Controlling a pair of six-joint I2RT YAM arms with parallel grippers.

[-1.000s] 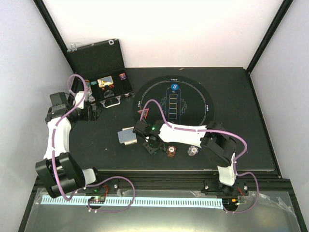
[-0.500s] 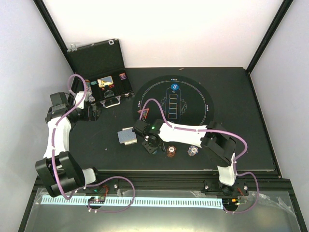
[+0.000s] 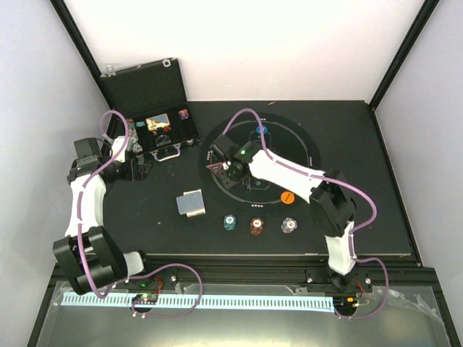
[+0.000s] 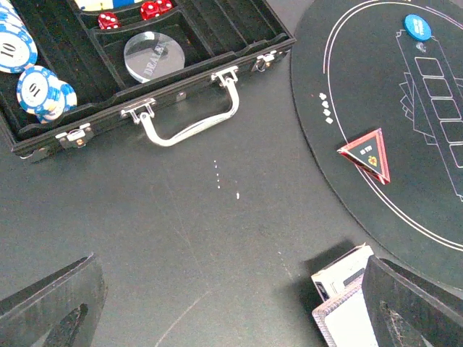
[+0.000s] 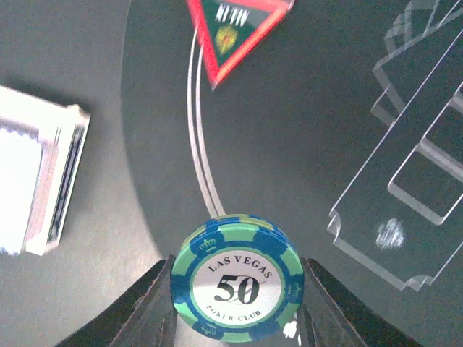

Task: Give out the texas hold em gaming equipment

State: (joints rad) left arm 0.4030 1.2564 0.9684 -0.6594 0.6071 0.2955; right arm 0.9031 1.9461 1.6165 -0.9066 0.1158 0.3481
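Observation:
My right gripper will move outward and down onto the bare mat point(image 5: 299, 92) beside the red triangle, because that spot is clear for the teal chips point(image 5: 235, 282).
My right gripper point(image 3: 226, 173) hangs over the left rim of the round mat, beside the red triangle marker point(image 3: 214, 170). In the right wrist view it point(image 5: 235, 293) is shut on a small stack of teal "50" chips point(image 5: 235, 282), with the triangle point(image 5: 235, 32) ahead and the card deck point(image 5: 36, 173) at left. Teal point(image 3: 229, 221), brown point(image 3: 256, 226) and grey point(image 3: 289, 225) chips lie in a row near the front. The orange disc point(image 3: 286, 196) and blue disc point(image 3: 262, 131) lie on the mat. The card deck point(image 3: 192, 204) lies left of the mat. My left gripper point(image 3: 137, 168) is open and empty point(image 4: 231, 318).
The open black case point(image 3: 155, 130) stands at the back left, with more chips point(image 4: 29, 69), a clear dealer button point(image 4: 153, 56) and red dice point(image 4: 148, 9) inside. The round black mat point(image 3: 304, 144) fills the table's middle. White walls close in both sides.
My right gripper has moved from the front chip row back onto the mat beside the red triangle. The teal chip and orange disc now show. The left arm has not moved.

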